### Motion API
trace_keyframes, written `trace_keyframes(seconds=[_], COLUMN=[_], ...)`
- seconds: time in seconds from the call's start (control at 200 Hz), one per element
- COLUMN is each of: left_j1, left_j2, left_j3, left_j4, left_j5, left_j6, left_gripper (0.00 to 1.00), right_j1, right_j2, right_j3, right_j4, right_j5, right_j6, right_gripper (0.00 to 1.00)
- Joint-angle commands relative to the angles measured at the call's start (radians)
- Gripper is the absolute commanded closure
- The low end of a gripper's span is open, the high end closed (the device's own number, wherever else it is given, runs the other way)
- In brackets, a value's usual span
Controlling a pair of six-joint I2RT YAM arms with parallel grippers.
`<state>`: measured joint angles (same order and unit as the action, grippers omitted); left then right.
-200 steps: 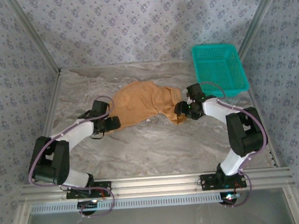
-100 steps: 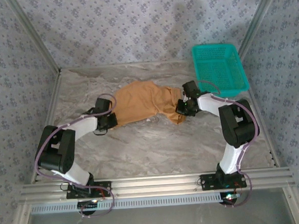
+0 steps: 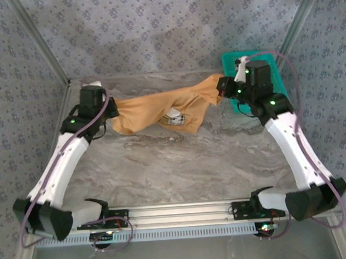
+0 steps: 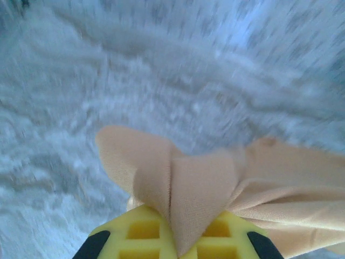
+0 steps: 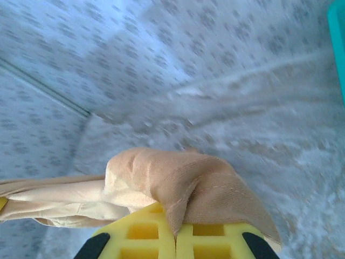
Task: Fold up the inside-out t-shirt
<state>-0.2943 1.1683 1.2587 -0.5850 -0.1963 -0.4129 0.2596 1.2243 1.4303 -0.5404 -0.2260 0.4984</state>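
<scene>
The shirt is hanging and sagging, so my left gripper should next swing outward over the far part of the marble table and let go of the pinched end while still above it.
The inside-out t-shirt (image 3: 160,110), orange-tan cloth, hangs stretched between both arms above the marble table (image 3: 181,164), sagging in the middle. White tags (image 3: 175,116) show on its lower part. My left gripper (image 3: 110,108) is shut on the shirt's left end, where a fold of cloth (image 4: 194,189) is pinched between the yellow fingers (image 4: 135,232). My right gripper (image 3: 221,86) is shut on the right end, and bunched cloth (image 5: 183,178) lies over its yellow fingers (image 5: 215,237).
A teal basket (image 3: 272,70) stands at the back right, partly behind my right wrist. Patterned walls with metal corner posts close in the table on three sides. The arm bases sit on the rail at the near edge.
Both grippers closed on the shirt's ends, then rose and drew apart toward the back. The shirt went from a heap on the table to a stretched, lifted span.
</scene>
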Motion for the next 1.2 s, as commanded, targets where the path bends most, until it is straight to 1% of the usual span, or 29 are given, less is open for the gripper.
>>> trace_keyframes(seconds=[0.0,0.13,0.215,0.305,0.405,0.525,0.625,0.675,0.73,0.78,0.8,0.844,0.864,0.889,0.894,0.899,0.914,0.944,0.959,0.994,1.019,1.059,1.124,1.169,1.194], left_j1=[0.006,0.006,0.006,0.006,0.006,0.013,0.055,0.085,0.116,0.135,0.142,0.152,0.156,0.158,0.158,0.158,0.158,0.158,0.158,0.158,0.157,0.152,0.137,0.125,0.118], left_j2=[-0.117,-0.227,-0.26,-0.255,-0.205,-0.071,0.123,0.24,0.37,0.486,0.529,0.619,0.652,0.686,0.692,0.696,0.71,0.724,0.727,0.719,0.703,0.662,0.567,0.49,0.446], left_j3=[0.093,0.165,0.198,0.218,0.212,0.159,0.152,0.175,0.224,0.287,0.314,0.382,0.406,0.43,0.434,0.438,0.446,0.451,0.449,0.428,0.403,0.349,0.215,0.111,0.052], left_j4=[-0.076,-0.056,-0.047,-0.043,-0.038,0.004,0.02,0.014,-0.004,-0.033,-0.048,-0.087,-0.114,-0.136,-0.139,-0.143,-0.151,-0.162,-0.165,-0.168,-0.166,-0.152,-0.117,-0.101,-0.06], left_j5=[-0.029,0.022,0.057,0.086,0.112,0.14,0.179,0.183,0.184,0.163,0.154,0.133,0.124,0.115,0.112,0.11,0.102,0.095,0.093,0.088,0.088,0.089,0.094,0.119,0.139], left_j6=[0.062,0.087,0.091,0.096,0.107,0.108,0.091,0.081,0.074,0.076,0.078,0.08,0.08,0.085,0.086,0.086,0.086,0.086,0.084,0.077,0.07,0.061,0.035,0.005,-0.009], left_gripper=[1.0,1.0,1.0,1.0,1.0,1.0,1.0,1.0,1.0,1.0,0.93,0.61,0.51,0.41,0.39,0.37,0.31,0.23,0.21,0.17,0.16,0.15,0.18,0.2,0.22], right_j1=[-0.013,-0.017,-0.021,-0.022,-0.023,-0.028,-0.036,-0.038,-0.043,-0.049,-0.052,-0.056,-0.058,-0.062,-0.062,-0.062,-0.063,-0.063,-0.063,-0.063,-0.062,-0.06,-0.049,-0.039,-0.031], right_j2=[-0.069,-0.165,-0.199,-0.203,-0.179,-0.078,0.061,0.15,0.267,0.386,0.435,0.544,0.585,0.644,0.649,0.661,0.686,0.733,0.748,0.76,0.756,0.737,0.693,0.652,0.626], right_j3=[0.09,0.175,0.213,0.229,0.206,0.187,0.183,0.191,0.221,0.27,0.295,0.362,0.396,0.438,0.446,0.453,0.476,0.511,0.52,0.514,0.494,0.448,0.368,0.292,0.243], right_j4=[-0.148,-0.187,-0.199,-0.201,-0.174,-0.159,-0.129,-0.109,-0.116,-0.133,-0.144,-0.174,-0.189,-0.212,-0.217,-0.22,-0.23,-0.243,-0.245,-0.226,-0.201,-0.166,-0.152,-0.142,-0.132], right_j5=[-0.042,-0.05,-0.058,-0.065,-0.061,-0.004,0.036,0.054,0.05,0.029,0.027,0.021,0.016,0.014,0.014,0.014,0.012,0.008,0.009,0.016,0.013,0.007,-0.002,-0.009,-0.015], right_j6=[-0.036,-0.024,-0.013,0.003,0.022,0.023,0.02,0.023,0.029,0.039,0.042,0.056,0.058,0.058,0.058,0.057,0.057,0.05,0.049,0.052,0.055,0.06,0.055,0.052,0.052], right_gripper=[1.0,1.0,1.0,1.0,1.0,1.0,1.0,1.0,1.0,1.0,1.0,0.92,0.89,0.82,0.79,0.74,0.68,0.62,0.59,0.5,0.44,0.37,0.32,0.31,0.31])
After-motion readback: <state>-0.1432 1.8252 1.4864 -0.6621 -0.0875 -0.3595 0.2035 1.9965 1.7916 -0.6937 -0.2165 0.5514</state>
